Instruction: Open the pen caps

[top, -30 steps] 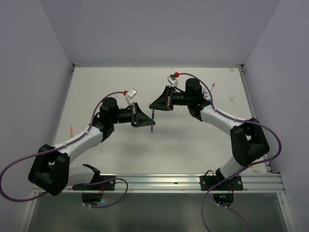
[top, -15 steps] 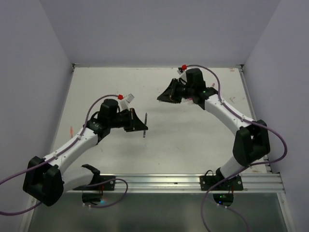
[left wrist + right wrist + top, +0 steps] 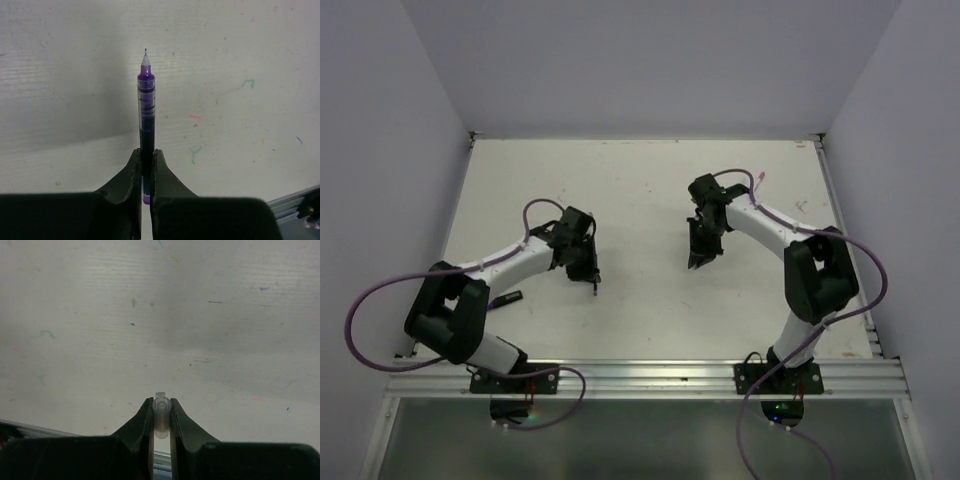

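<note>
My right gripper should next move down to the clear tabletop below it and let go of the whitish see-through pen cap (image 3: pixel 161 415) there, because the tip of the purple pen is already bare.
A purple pen (image 3: pixel 146 107) stands out from my left gripper (image 3: pixel 146 159), which is shut on its lower barrel; its bare writing tip points away over the white table (image 3: pixel 240 55). My right gripper (image 3: pixel 161 409) is shut on a whitish see-through pen cap (image 3: pixel 161 415), seen end-on between the fingers. In the top view the left gripper (image 3: pixel 590 274) and the right gripper (image 3: pixel 697 260) both hang low over the table's middle, well apart. A dark pen (image 3: pixel 510 297) lies near the left arm, and a pink pen (image 3: pixel 761 177) at the back right.
Grey walls close the table on the left, back and right. A metal rail (image 3: pixel 650 375) carrying both arm bases runs along the near edge. Small coloured ink marks dot the table top.
The grippers, close together at mid-table a second ago, have pulled apart and swung down toward the table. The left one kept the pen, the right one the cap.
</note>
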{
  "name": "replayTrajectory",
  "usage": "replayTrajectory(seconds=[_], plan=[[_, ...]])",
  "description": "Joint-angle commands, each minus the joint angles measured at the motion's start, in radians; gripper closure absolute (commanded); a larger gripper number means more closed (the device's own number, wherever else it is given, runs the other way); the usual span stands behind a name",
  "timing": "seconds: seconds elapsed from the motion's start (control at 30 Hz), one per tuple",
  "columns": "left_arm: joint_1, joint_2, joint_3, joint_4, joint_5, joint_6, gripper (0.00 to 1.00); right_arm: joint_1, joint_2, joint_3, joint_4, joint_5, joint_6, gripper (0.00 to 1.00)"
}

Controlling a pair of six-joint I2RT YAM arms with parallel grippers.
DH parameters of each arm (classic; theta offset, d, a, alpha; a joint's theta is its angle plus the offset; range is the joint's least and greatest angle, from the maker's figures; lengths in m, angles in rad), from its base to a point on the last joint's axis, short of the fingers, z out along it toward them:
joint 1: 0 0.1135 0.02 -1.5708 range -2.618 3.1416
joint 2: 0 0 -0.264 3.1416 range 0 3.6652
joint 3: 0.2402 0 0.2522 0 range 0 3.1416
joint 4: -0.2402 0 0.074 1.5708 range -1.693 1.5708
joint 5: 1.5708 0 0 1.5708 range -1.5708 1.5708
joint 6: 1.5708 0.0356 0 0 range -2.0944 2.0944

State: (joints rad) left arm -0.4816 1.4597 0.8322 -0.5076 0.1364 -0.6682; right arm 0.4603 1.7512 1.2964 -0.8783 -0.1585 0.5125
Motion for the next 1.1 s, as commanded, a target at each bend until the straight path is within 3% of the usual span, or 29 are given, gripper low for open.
replayTrajectory(seconds=[0.0,0.2,0.53,1.07], plan=[[-0.035,0.051,0.068,-0.037,-0.118,0.016,1.0,0.011,0.042,-0.017,-0.044,0.115,-0.034,1.0],[-0.113,0.175,0.153,-0.052,-0.164,-0.01,1.0,0.026,0.059,-0.069,0.059,0.123,0.02,1.0],[-0.121,0.346,0.239,-0.054,-0.143,-0.022,1.0,0.043,0.14,-0.059,0.134,0.142,0.046,1.0],[-0.121,0.389,0.213,-0.052,-0.141,-0.053,0.93,0.043,0.172,-0.083,0.197,0.129,0.061,0.68]])
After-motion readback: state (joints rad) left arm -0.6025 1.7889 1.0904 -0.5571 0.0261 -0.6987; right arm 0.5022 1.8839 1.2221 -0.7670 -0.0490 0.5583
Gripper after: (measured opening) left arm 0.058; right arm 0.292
